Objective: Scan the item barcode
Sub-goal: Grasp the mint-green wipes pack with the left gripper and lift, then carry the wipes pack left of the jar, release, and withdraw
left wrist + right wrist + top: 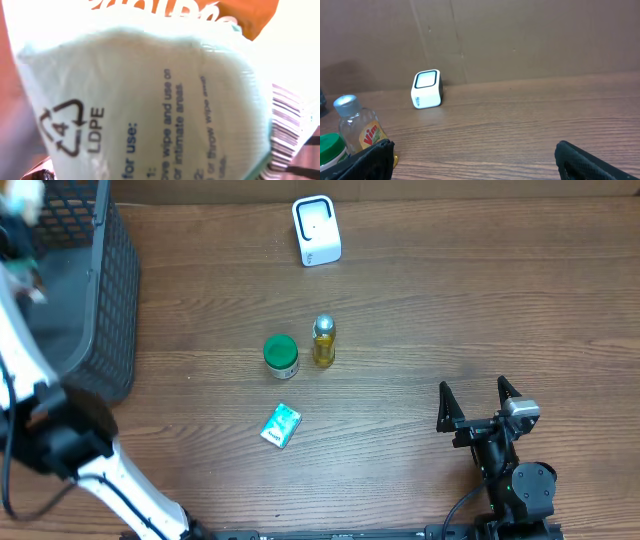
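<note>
Next, my left gripper crosses and lowers to release the packet, as the tabletop (232,370) beside the green-capped jar lies to its right in the overhead view.
A pale wipes packet (150,100) with an LDPE mark and printed use text fills the left wrist view, and its barcode (290,130) shows at the right edge. My left gripper (18,225) is over the black basket (105,290) at the far left, shut on this packet; its fingers are hidden behind the packet. The white scanner (316,230) stands at the back middle of the table, also seen as the scanner (426,89) in the right wrist view. My right gripper (478,402) rests open near the front right, nothing between its fingers.
A green-capped jar (281,355), a yellow Vim bottle (323,341) and a teal packet (281,425) sit mid-table. An orange package (250,15) lies behind the held packet. The bottle (357,127) stands left of my right gripper's fingers.
</note>
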{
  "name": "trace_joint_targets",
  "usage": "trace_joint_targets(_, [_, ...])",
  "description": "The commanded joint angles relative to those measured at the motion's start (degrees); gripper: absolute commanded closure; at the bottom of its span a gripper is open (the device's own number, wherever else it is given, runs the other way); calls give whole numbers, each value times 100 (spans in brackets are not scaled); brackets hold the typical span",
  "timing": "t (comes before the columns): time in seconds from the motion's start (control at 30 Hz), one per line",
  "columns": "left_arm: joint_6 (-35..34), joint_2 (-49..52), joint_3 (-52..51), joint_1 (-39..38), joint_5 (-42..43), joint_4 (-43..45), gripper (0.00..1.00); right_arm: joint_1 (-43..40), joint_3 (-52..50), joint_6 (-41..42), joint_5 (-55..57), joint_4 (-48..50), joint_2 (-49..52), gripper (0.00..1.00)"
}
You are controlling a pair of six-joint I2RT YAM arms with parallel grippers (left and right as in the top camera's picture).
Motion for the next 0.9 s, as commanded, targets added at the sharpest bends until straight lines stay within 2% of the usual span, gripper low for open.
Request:
trace_joint_targets(0.0, [-468,-1154,321,-201,492,-168,86,39,-61,-22,26,35,-42,0])
trace_joint_targets(0.27, [-1325,-2159,321,-1158,715,-1517,86,39,-61,-22,28,35,-42,0])
trace_joint_targets(0.5, [-1733,-2074,103,-2494,706,-2863,93,39,-61,-22,26,35,-42,0])
trace_joint_targets(0.63, [-1886,-1915,-413,-3174,518,-3084,93,39,-61,-22,28,35,-42,0])
trace_joint_targets(0.87, [-3115,-1853,-2105,-3818,-605,-2872,96,39,-61,-22,26,35,-42,0])
